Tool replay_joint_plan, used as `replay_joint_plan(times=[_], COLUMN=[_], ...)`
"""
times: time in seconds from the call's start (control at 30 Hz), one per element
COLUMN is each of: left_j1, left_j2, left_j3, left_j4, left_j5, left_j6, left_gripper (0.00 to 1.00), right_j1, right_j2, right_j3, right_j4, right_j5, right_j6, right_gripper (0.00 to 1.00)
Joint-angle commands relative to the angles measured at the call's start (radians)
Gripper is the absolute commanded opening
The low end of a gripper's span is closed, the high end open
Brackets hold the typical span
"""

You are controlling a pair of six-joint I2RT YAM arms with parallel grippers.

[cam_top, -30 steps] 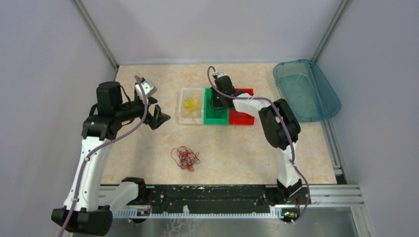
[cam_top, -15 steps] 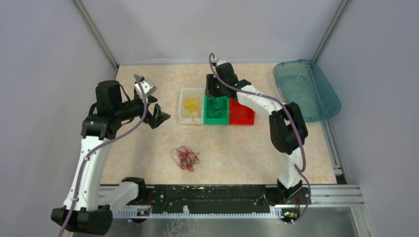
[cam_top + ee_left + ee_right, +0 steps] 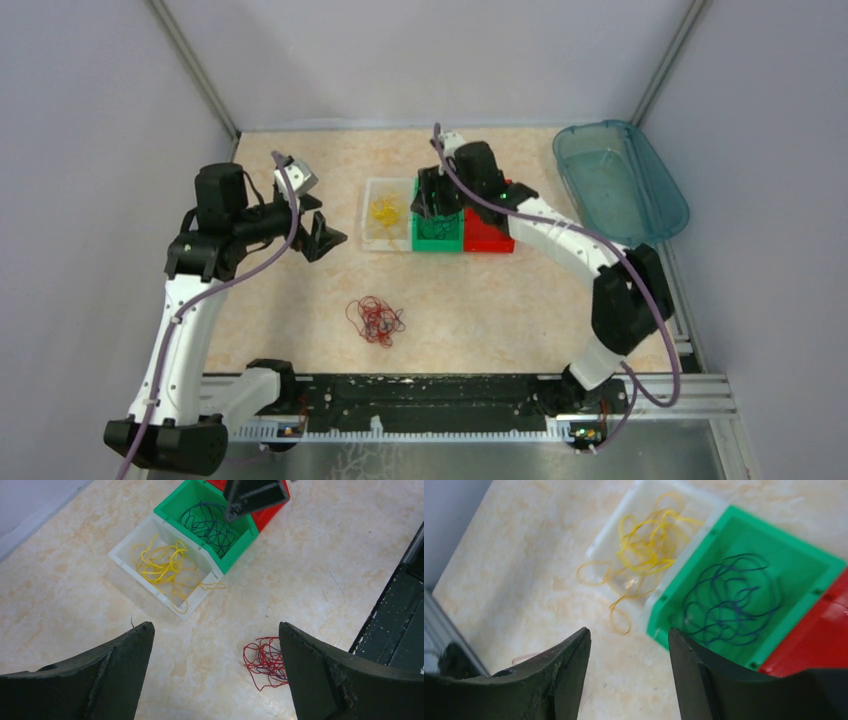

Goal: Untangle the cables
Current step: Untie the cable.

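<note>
I need to move my left gripper back and down over that loop's outer tip (image 3: 349, 310) (image 3: 260, 688) and close, because a piece of red wire loops out from the tangled heap.
A tangled bunch of red and dark wires (image 3: 375, 319) lies on the table's near middle; it also shows in the left wrist view (image 3: 265, 661). Yellow wires (image 3: 385, 211) lie in the white bin (image 3: 131, 546), one loop hanging over its rim (image 3: 620, 619). Dark purple wires (image 3: 730, 599) lie in the green bin (image 3: 421, 240). The red bin (image 3: 488, 238) stands to its right. My left gripper (image 3: 322, 237) is open and empty, held above the table left of the bins. My right gripper (image 3: 437, 192) is open and empty above the green bin.
A blue-green translucent tub (image 3: 619, 181) sits at the back right. A black rail (image 3: 420, 392) runs along the near edge, with grey walls on both sides. Thick purple cords run along both arms.
My right arm has swung its elbow out to the right and its gripper has risen well up above the green bin. The left arm and the wire bunch have not moved.
</note>
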Motion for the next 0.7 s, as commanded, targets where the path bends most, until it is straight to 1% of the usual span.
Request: replay_joint_plan(times=[0.0, 0.1, 0.23, 0.33, 0.43, 0.57, 0.67], left_j1=[-0.003, -0.002, 0.006, 0.008, 0.012, 0.014, 0.014], left_j2=[0.015, 0.029, 0.051, 0.056, 0.063, 0.084, 0.086], left_j3=[-0.043, -0.085, -0.144, -0.194, -0.248, -0.308, -0.377], left_j4=[0.017, 0.041, 0.059, 0.043, 0.037, -0.020, -0.032], left_j5=[0.041, 0.040, 0.055, 0.085, 0.072, 0.048, 0.033], left_j6=[-0.006, -0.005, 0.011, 0.099, 0.145, 0.243, 0.337], left_gripper=[1.00, 1.00, 1.00, 1.00, 0.99, 0.99, 0.99], right_j1=[0.122, 0.204, 0.311, 0.361, 0.376, 0.392, 0.396], right_j2=[-0.203, -0.258, -0.247, -0.191, -0.131, -0.072, -0.039], right_j3=[-0.216, -0.390, -0.558, -0.575, -0.570, -0.574, -0.581], right_j4=[0.237, 0.385, 0.568, 0.644, 0.692, 0.770, 0.817], right_j5=[-0.152, -0.201, -0.228, -0.233, -0.229, -0.216, -0.228], right_j6=[-0.146, -0.213, -0.275, -0.280, -0.262, -0.232, -0.191], right_gripper=[0.60, 0.59, 0.56, 0.53, 0.51, 0.50, 0.50])
